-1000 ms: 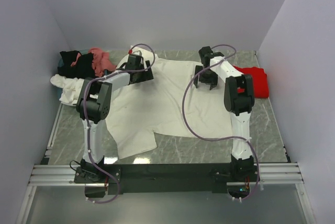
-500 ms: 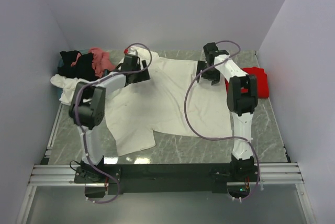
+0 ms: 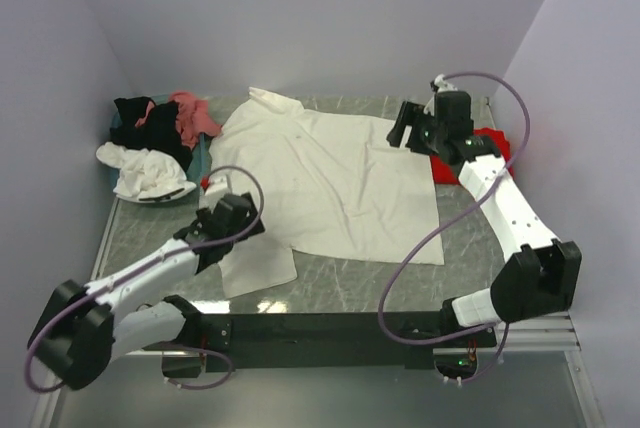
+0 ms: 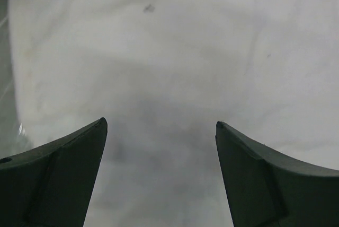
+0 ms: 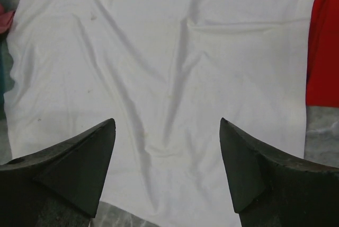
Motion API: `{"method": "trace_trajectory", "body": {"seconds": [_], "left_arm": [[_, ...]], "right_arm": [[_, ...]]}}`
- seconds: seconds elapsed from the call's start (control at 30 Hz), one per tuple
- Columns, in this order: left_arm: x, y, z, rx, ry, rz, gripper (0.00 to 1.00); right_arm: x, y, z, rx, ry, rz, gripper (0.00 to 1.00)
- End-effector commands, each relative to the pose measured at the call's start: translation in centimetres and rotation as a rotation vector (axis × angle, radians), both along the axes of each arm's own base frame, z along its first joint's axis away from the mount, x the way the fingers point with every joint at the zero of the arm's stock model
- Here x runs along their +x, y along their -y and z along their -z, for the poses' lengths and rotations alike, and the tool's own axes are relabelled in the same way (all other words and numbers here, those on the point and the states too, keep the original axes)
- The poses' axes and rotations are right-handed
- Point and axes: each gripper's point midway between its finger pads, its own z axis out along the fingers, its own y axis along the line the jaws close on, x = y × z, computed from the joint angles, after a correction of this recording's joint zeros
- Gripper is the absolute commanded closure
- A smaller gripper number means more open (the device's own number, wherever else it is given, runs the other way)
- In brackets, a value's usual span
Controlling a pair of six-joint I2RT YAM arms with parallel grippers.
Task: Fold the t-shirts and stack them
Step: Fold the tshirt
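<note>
My left gripper should next move back over the t-shirt sleeve's nearest corner (image 3: 231, 292), which is closer to the base than its fingers, since the corner's edges show clear against marble.
The large cream t-shirt (image 3: 335, 173) lies spread flat on the table's middle, collar at the far left. My left gripper (image 3: 238, 218) is open and empty, low over the shirt's near-left part; its wrist view shows only cream cloth (image 4: 175, 52) between the fingers (image 4: 159, 126). My right gripper (image 3: 408, 130) is open and empty above the shirt's far right edge (image 5: 169, 68), jaws (image 5: 167, 123) wide apart. The red t-shirt (image 3: 492, 140) lies at the far right, partly hidden by the right arm, and shows at the right wrist view's edge (image 5: 324, 52).
A pile at the far left holds a black shirt (image 3: 140, 118), a pink shirt (image 3: 190, 113) and a white shirt (image 3: 145, 173). Grey marble table (image 3: 480, 248) shows around the cream shirt. Walls close in the left, far and right sides.
Both grippers left the cream shirt's far edge. The left arm swung back to the near left and rose a little. The right arm drew toward the far right. The shirt now lies flatter.
</note>
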Motion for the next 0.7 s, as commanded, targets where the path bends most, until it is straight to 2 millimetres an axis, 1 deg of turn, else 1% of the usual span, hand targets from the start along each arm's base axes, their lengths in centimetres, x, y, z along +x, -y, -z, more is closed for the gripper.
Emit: {"method": "trace_trajectory", "body": {"seconds": [0.0,0.03,0.07,0.1,0.13,0.17,0.2,0.23,0.27,0.3,0.33,0.37,0.4,0.43,0.47,0.5,0.53,0.6,0.67], "left_arm": [[-2.9,-1.8,-0.2,-0.018,0.027,-0.158,0.11],[-3.3,-2.6,-0.8,-0.018,0.062,-0.197,0.11],[-4.1,-2.6,-0.2,-0.048,0.046,-0.222,0.11],[-4.6,-1.8,-0.4,-0.064,0.055,-0.194,0.12],[-4.8,-2.3,-0.8,-0.062,0.08,-0.227,0.12],[-5.1,-2.4,-0.8,-0.083,0.081,-0.265,0.11],[-5.5,-2.2,-0.6,-0.072,0.072,-0.251,0.11],[-5.7,-2.4,-0.3,-0.071,0.059,-0.281,0.11],[-5.8,-2.3,-0.4,-0.069,0.053,-0.288,0.11],[-6.2,-2.0,-0.1,-0.062,0.04,-0.281,0.11],[-6.9,-2.3,0.6,-0.027,0.011,-0.286,0.11],[-7.2,-2.1,0.7,-0.049,0.003,-0.311,0.1],[-7.7,-1.9,0.9,-0.036,0.0,-0.302,0.1],[-8.6,-2.5,1.4,0.005,-0.025,-0.311,0.09],[-8.8,-2.3,1.2,-0.031,-0.022,-0.347,0.09],[-9.3,-1.9,1.0,-0.026,-0.012,-0.327,0.09],[-10.0,-2.4,1.1,0.008,-0.025,-0.33,0.09],[-10.6,-1.9,0.8,-0.017,-0.03,-0.34,0.08],[-11.4,-1.6,1.4,-0.006,-0.054,-0.335,0.07]], "right_arm": [[-2.1,-0.1,3.8,0.028,-0.054,-0.01,0.14],[-2.7,0.1,3.4,0.029,-0.036,-0.004,0.14],[-3.0,0.2,3.6,0.029,-0.028,0.002,0.14],[-3.8,0.4,4.7,0.028,-0.048,0.01,0.14],[-4.2,0.4,4.5,0.035,-0.033,0.004,0.13],[-4.3,0.3,4.6,0.042,-0.027,0.0,0.13],[-4.9,0.3,5.6,0.043,-0.046,-0.006,0.13],[-5.2,0.1,5.7,0.052,-0.045,-0.015,0.13],[-5.6,0.1,6.5,0.052,-0.055,-0.019,0.13],[-5.8,0.1,6.9,0.053,-0.06,-0.02,0.13],[-6.0,0.1,7.1,0.054,-0.06,-0.021,0.13],[-6.0,0.1,7.4,0.053,-0.059,-0.021,0.13],[-6.4,0.1,8.2,0.05,-0.075,-0.02,0.13],[-6.6,0.2,8.5,0.05,-0.077,-0.019,0.13],[-6.6,0.1,8.5,0.058,-0.07,-0.025,0.13],[-7.0,0.0,9.2,0.059,-0.084,-0.029,0.13],[-7.0,0.0,9.4,0.06,-0.087,-0.033,0.13],[-7.2,-0.1,9.9,0.063,-0.097,-0.037,0.13],[-7.4,-0.1,10.1,0.063,-0.096,-0.039,0.13]]}}
